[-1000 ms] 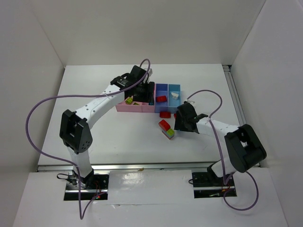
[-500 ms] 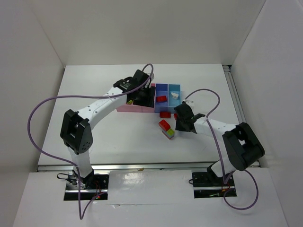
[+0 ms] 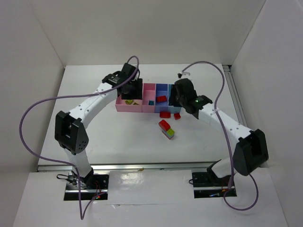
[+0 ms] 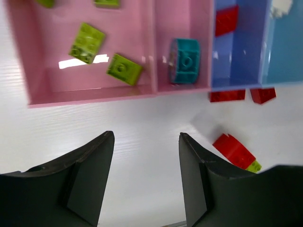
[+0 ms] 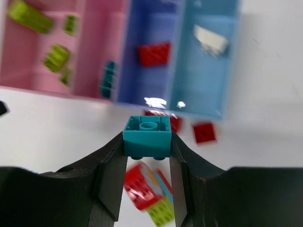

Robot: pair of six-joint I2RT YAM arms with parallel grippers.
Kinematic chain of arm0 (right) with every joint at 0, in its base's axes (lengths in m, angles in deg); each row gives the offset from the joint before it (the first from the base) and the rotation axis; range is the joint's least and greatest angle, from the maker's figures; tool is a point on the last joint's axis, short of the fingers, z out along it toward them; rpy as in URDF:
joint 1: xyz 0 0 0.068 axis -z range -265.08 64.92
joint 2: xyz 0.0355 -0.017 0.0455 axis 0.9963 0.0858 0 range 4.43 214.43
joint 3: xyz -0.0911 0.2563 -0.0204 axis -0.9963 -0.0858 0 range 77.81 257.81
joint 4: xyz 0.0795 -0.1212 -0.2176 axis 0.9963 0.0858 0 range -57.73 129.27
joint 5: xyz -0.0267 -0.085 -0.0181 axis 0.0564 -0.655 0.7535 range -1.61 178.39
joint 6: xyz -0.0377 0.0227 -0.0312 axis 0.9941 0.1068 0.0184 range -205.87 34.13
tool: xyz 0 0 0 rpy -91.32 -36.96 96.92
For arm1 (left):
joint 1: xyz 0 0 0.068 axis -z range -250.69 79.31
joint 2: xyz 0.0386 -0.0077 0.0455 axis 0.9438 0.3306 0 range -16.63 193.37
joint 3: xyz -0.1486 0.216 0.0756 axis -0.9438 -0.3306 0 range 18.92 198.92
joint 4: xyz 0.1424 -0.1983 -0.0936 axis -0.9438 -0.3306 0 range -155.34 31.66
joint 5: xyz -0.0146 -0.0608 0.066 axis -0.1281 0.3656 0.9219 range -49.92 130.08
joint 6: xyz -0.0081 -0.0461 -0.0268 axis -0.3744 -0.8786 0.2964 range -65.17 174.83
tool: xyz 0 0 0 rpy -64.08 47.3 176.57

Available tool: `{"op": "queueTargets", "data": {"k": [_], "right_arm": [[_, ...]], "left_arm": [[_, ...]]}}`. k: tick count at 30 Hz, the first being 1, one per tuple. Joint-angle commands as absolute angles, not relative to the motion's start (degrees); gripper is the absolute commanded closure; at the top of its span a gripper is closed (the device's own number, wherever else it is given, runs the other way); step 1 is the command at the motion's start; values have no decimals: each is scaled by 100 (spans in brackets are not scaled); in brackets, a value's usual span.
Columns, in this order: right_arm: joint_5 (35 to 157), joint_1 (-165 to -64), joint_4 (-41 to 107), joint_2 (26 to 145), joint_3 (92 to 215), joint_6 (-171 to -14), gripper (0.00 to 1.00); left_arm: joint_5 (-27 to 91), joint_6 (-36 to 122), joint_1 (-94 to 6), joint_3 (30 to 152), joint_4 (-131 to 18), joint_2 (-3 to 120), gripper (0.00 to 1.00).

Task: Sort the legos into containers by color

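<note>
I should move my right gripper outward across the periwinkle bin next, over the far part of the narrow pink bin (image 4: 163,28). The narrow pink bin already holds a cyan lego.
My right gripper (image 5: 147,142) is shut on a cyan lego (image 5: 147,136) and holds it in the air over the light blue bin (image 5: 203,85), at the bins' right end. My left gripper (image 4: 147,137) is open and empty, above the wide pink bin (image 4: 28,71), which holds lime legos (image 4: 87,42). The narrow pink bin (image 4: 163,28) holds a cyan lego (image 4: 184,61). A red lego (image 4: 226,21) lies in the periwinkle bin.
Two red legos (image 3: 164,114) (image 3: 177,116) lie on the table against the bins' front. A red and lime stack (image 3: 166,128) lies further forward. A white object (image 5: 210,40) lies in the light blue bin. Purple cables loop above both arms.
My right gripper rose from the table near the stack and moved back over the bins with the cyan lego. My left gripper drew back left from the narrow pink bin, where a cyan lego now shows.
</note>
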State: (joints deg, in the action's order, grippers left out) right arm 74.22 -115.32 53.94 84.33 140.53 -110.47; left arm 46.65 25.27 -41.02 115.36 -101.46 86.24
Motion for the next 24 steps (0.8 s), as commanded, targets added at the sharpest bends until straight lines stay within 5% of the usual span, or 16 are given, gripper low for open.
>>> {"op": "queueTargets", "data": {"k": [1, 12, 17, 24], "right_arm": [[8170, -11636, 5145, 9195, 14933, -10662, 64], [8831, -11813, 4581, 11595, 17123, -10328, 64], [8831, -11813, 4633, 11974, 17510, -10328, 29], [8348, -11813, 4686, 11107, 17107, -10257, 24]], "left_arm": [[4947, 2135, -4432, 11569, -10308, 8067, 32], [4650, 1932, -5083, 10708, -10308, 7372, 32], [4597, 1932, -5136, 10575, -10308, 7319, 32], [4544, 1932, -5136, 10689, -10308, 7424, 32]]}}
